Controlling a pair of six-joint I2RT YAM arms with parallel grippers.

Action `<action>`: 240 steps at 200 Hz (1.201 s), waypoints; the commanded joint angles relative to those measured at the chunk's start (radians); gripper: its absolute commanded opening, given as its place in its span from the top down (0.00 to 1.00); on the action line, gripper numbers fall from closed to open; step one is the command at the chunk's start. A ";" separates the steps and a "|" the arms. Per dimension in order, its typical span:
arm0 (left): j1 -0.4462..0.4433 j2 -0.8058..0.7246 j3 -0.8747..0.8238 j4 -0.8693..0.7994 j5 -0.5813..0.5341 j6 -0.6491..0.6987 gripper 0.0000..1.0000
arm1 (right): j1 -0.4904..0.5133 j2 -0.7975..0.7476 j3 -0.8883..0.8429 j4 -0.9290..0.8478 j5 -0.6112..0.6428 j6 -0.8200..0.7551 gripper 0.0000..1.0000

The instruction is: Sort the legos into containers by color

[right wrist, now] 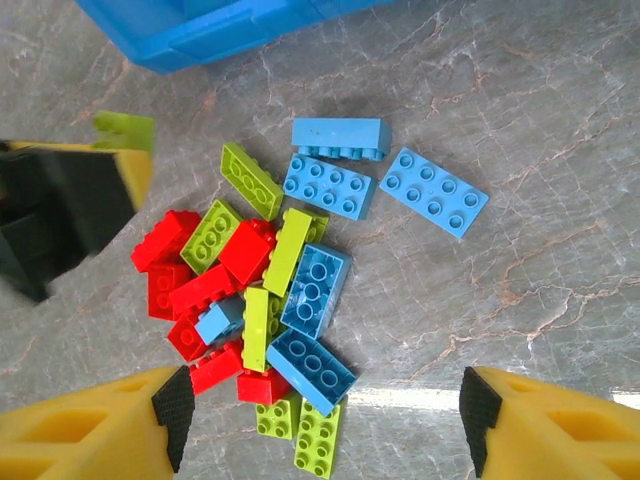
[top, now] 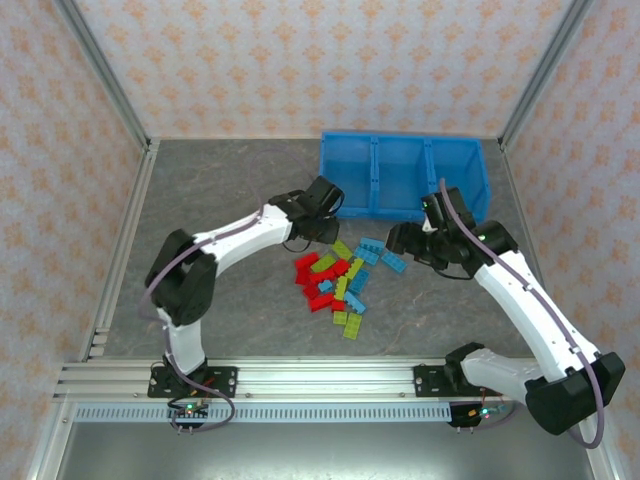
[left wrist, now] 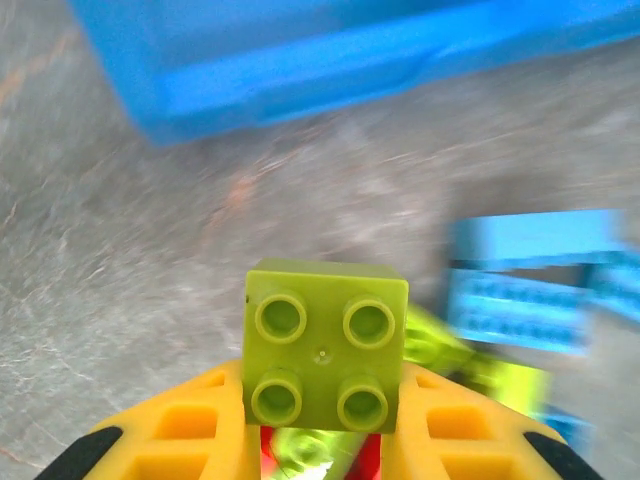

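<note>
Next, the left gripper rises and moves outward over the bin's middle section to release the yellow-green brick. The blue bin's near side stands before its empty middle section [top: 402, 185].
My left gripper [left wrist: 322, 405] is shut on a yellow-green four-stud brick [left wrist: 325, 345], held well above the table a short way in front of the blue bin [left wrist: 330, 60]. From above, that gripper [top: 322, 230] sits between the bin's left compartment [top: 348, 180] and the pile of legos [top: 340, 280]. My right gripper [right wrist: 325, 420] hangs open over the pile, its fingers wide apart and nothing between them. Red [right wrist: 245, 250], yellow-green [right wrist: 250, 180] and light blue [right wrist: 315, 290] bricks lie mixed there. The right gripper [top: 405, 243] hovers beside the pile's right end.
Three light blue bricks [right wrist: 380, 170] lie loose between the pile and the bin [top: 400, 178]. The left gripper and its brick [right wrist: 125, 130] enter the right wrist view at the left. Cage posts and patterned walls surround the grey table [top: 220, 200].
</note>
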 commanded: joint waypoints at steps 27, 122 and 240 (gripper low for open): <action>-0.075 0.074 0.259 0.027 -0.047 0.026 0.85 | 0.005 -0.104 0.023 0.049 0.155 0.081 0.25; -0.036 0.737 1.224 -0.150 -0.027 0.137 0.65 | 0.006 -0.226 -0.050 0.022 0.194 0.138 0.24; -0.062 -0.015 0.420 0.056 0.015 0.237 0.44 | 0.011 -0.166 -0.093 0.042 0.145 0.085 0.26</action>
